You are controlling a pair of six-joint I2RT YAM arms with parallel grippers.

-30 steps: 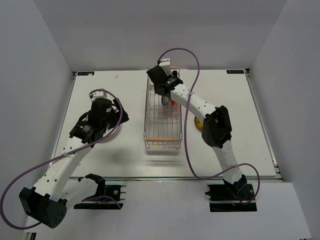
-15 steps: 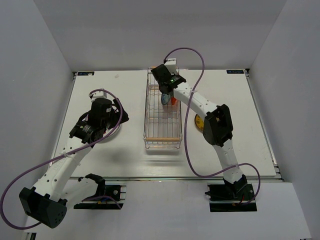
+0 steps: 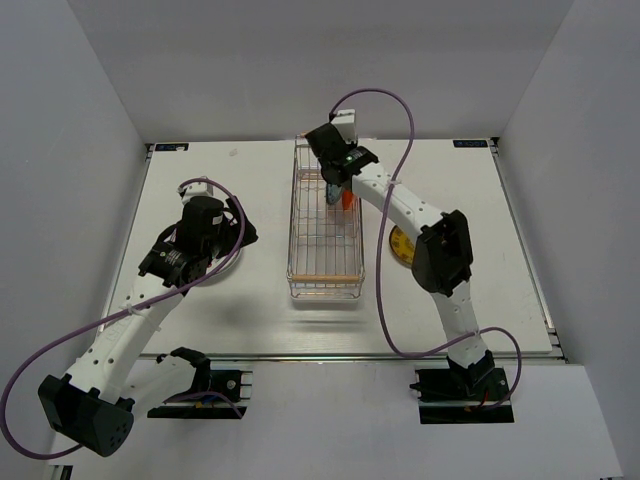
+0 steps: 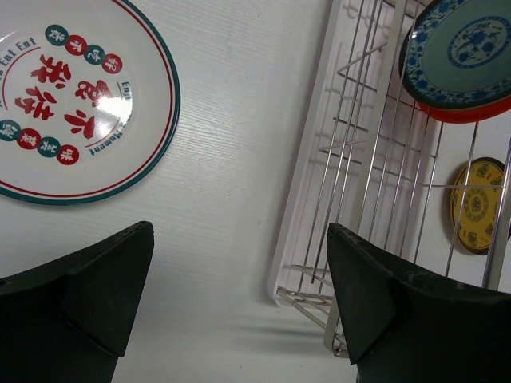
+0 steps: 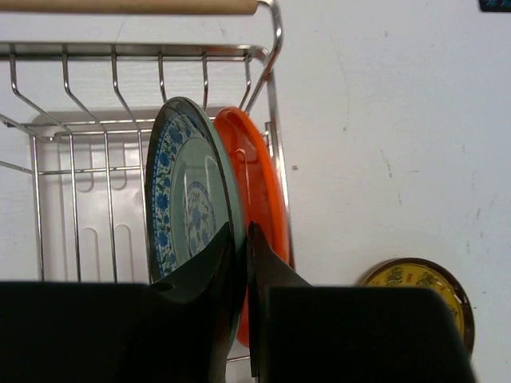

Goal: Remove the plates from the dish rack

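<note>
My right gripper rises over the side of the dish rack next, then lowers and releases onto the mustard-yellow plate (image 3: 400,246) (image 5: 420,275), as that lies to its right in the top view.
The dish rack (image 3: 325,245) stands mid-table, and at its far end two small plates stand on edge. They are a grey-teal plate (image 5: 188,199) with a blue pattern and an orange-red plate (image 5: 265,179) behind it. My right gripper (image 5: 243,235) reaches down there, shut on the grey-teal plate's rim, one finger on each face. A mustard-yellow plate (image 3: 400,246) lies flat on the table right of the rack. A white plate with red marks (image 4: 72,104) lies flat left of the rack. My left gripper (image 4: 239,295) hangs open and empty over the table between that plate and the rack (image 4: 351,159).
The rack has a wooden handle (image 5: 128,6) at its far end and another (image 3: 325,277) at its near end. Its wire side wall (image 5: 275,120) stands just right of the orange-red plate. White walls enclose the table on three sides.
My right gripper has shut onto the grey-teal plate's rim after shifting slightly right at the rack's far end. The left arm has stayed still.
</note>
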